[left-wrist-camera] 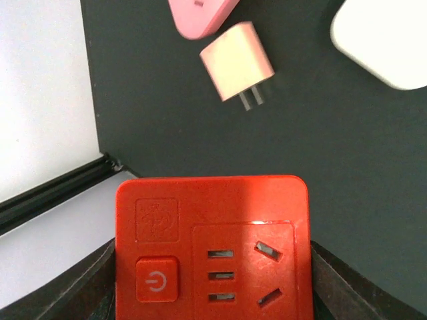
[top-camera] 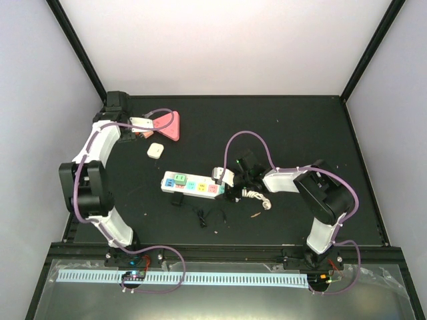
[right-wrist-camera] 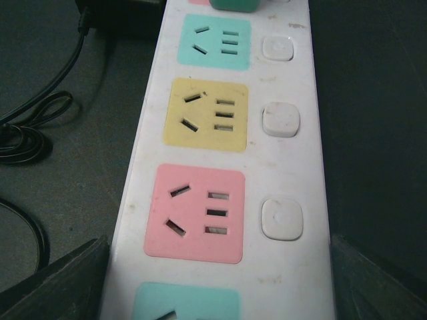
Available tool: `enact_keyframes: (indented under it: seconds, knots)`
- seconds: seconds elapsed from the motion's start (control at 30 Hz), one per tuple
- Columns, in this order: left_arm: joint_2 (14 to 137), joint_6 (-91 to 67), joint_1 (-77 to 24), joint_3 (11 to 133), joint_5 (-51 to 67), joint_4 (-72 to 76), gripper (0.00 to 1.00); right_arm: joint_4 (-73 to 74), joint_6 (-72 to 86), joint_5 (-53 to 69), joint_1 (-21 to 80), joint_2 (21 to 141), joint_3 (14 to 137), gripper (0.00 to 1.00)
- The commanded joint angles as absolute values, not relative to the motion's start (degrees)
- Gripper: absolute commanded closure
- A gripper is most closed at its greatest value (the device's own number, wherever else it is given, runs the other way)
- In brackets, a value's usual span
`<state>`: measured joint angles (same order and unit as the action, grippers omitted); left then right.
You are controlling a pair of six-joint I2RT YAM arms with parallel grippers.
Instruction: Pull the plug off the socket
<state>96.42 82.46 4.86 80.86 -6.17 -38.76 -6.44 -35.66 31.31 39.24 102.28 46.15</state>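
Observation:
My left gripper brings the red socket block (left-wrist-camera: 212,233) down next and opens beside the loose pink plug, since the block hangs above bare table there.
The socket, a long white power strip (top-camera: 192,185) with coloured outlet faces, lies mid-table. My right gripper (top-camera: 223,177) is open around its right end. In the right wrist view its open fingers (right-wrist-camera: 57,280) stand on either side of the strip (right-wrist-camera: 293,167) beside the pink outlet face. A green plug (right-wrist-camera: 237,5) sits in the strip at the top edge of that view. My left gripper (top-camera: 141,125) is at the far left, shut on a red single-outlet socket block (left-wrist-camera: 212,233). A loose pink two-prong plug (left-wrist-camera: 237,61) lies on the table just beyond it.
A pink triangular item (top-camera: 167,125) and a small white block (top-camera: 156,150) lie near the left gripper. A black adapter with a coiled cable (top-camera: 200,213) lies in front of the strip. The knotted white cord (top-camera: 257,197) lies at the strip's right end.

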Motion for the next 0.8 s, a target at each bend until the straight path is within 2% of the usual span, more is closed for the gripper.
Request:
enact_keyframes:
  seconds: [0.0,0.4,0.7,0.77]
  knots:
    - [101.21,88.83,5.59,80.68,-16.65,-25.15,0.76,-5.1,-34.85,28.76,39.26,103.23,46.14,0.8]
    - [113.92,91.8,6.33,81.14,-24.02,-8.9,0.76,-4.83,-34.85,29.09,39.19,103.01,46.14,0.8]
    - [117.87,86.7,6.46,81.03,-25.08,-8.02,0.7,-4.9,-34.78,29.01,39.2,103.27,46.32,0.79]
    - [117.95,85.81,6.43,80.62,-24.9,-8.92,0.66,-4.84,-34.79,28.93,39.18,103.23,46.34,0.79]
